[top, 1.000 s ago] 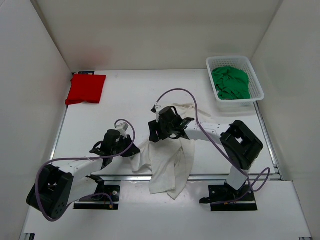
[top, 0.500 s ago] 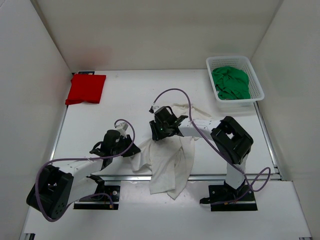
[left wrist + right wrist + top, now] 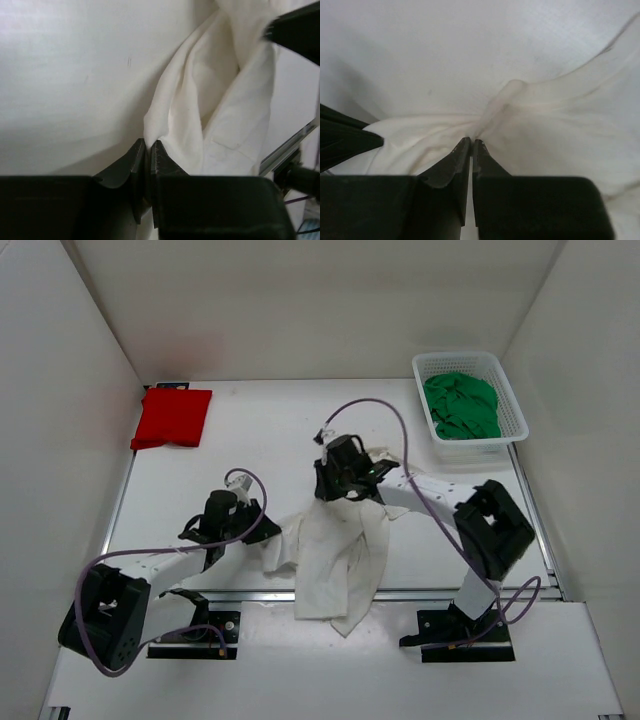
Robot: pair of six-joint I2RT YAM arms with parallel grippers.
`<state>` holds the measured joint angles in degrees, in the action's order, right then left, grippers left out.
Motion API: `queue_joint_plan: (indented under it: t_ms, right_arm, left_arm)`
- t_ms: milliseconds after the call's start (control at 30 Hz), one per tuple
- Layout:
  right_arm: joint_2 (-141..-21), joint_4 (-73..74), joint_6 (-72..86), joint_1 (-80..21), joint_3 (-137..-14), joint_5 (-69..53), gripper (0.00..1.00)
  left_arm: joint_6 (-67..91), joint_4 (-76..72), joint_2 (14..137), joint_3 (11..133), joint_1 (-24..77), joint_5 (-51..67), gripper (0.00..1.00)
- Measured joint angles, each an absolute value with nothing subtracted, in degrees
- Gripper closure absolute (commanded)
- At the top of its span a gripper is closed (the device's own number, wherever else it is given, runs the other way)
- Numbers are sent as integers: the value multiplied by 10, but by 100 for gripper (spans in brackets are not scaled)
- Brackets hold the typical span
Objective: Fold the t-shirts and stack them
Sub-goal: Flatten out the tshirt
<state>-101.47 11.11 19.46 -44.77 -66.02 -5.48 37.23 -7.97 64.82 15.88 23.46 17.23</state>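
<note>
The cloth goes up in my left gripper, away from my base toward the red t-shirt next, then is released above the table and drops onto it.
A crumpled white t-shirt [image 3: 338, 552] lies at the near middle of the table, its lower part hanging over the front edge. My left gripper [image 3: 262, 532] is shut on the shirt's left edge; in the left wrist view the cloth [image 3: 220, 100] is pinched between the tips [image 3: 148, 145]. At the shirt's upper part my right gripper [image 3: 332, 492] is shut on a raised fold [image 3: 560, 130], tips together [image 3: 471, 142]. A folded red t-shirt [image 3: 172, 418] lies at the back left. The green t-shirt [image 3: 460, 405] sits bunched in the basket.
The white mesh basket [image 3: 516, 408] stands at the back right corner. White walls enclose the table on three sides. A metal rail [image 3: 420, 592] runs along the table's front edge, with both arm bases below it.
The right gripper went from wide open to shut on the white shirt and shifted slightly back and right. The left gripper kept its hold; the cloth between them is drawn out more.
</note>
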Motion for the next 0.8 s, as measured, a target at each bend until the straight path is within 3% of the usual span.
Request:
queue_joint_plan:
  t_ms: [200,433,533,633,800]
  right_arm:
    - [-948,113,194,-337,-733,-92,100]
    - [-1023,207,163,-260,-1128,-128,100]
    - [-1014,226,149,-257,-1233,-137,100]
    - [-905,190,150,-246,-1127,-155,100]
    - [-651,99,196,-175,-740,-189,100]
  left_arm:
    - [417,-99,672,245,167,200,100]
    - [474,-96,689,440,51,246,100]
    - [485,-95,676,514,-6,260,100]
    - [486,-92,660,554,-55,272,100]
    - [461,-63,636,546,-92,291,97]
